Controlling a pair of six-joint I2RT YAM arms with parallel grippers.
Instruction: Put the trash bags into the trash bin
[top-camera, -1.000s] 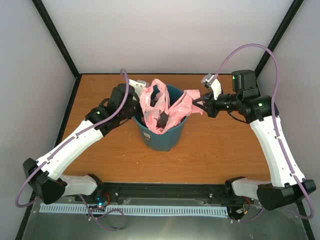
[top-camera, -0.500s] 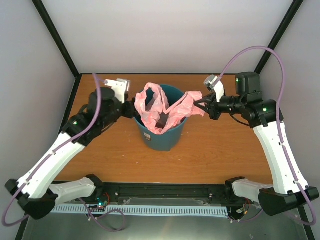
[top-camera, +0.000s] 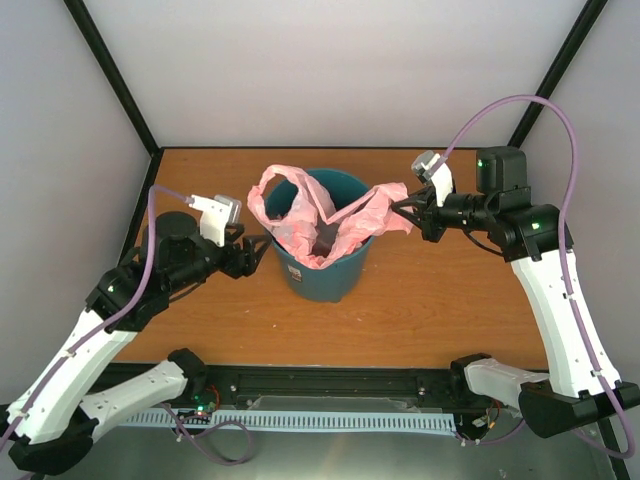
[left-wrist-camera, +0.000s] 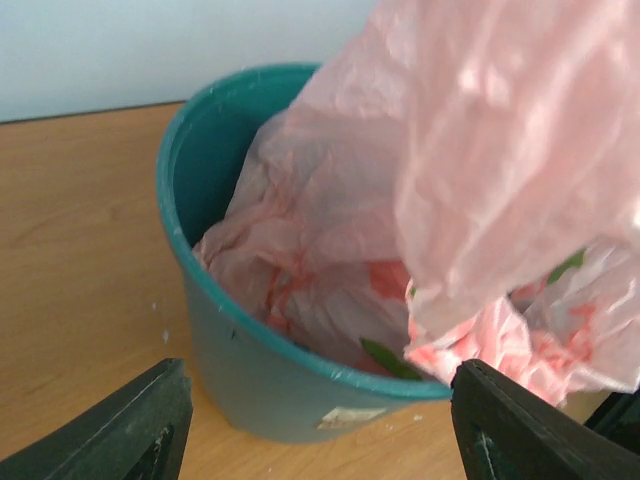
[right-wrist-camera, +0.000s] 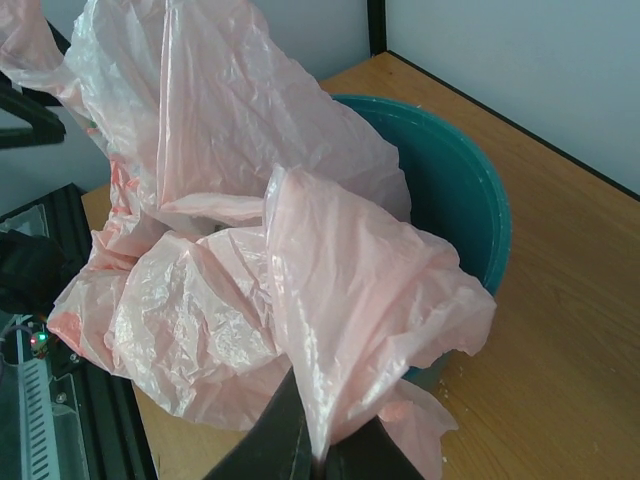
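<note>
My open fingers still face the bin's side below the bag's loose edge. So my left gripper will go up toward the bin next, onto that edge.
The teal trash bin stands mid-table with the pink trash bag stuffed partly inside, its upper folds billowing above the rim. My right gripper is shut on the bag's right edge just outside the rim; in the right wrist view the plastic rises out of the closed fingertips in front of the bin. My left gripper hangs open to the left of the bin, touching nothing. In the left wrist view its gripper frames the bin's wall, with the bag hanging above.
The bin rests on a wooden table enclosed by white walls and black corner posts. A black rail runs along the near edge between the arm bases.
My left arm has pulled back from the bin's left rim, moving left and nearer, with its jaws a little wider. The bag's left fold has shifted left. My right gripper keeps its hold.
</note>
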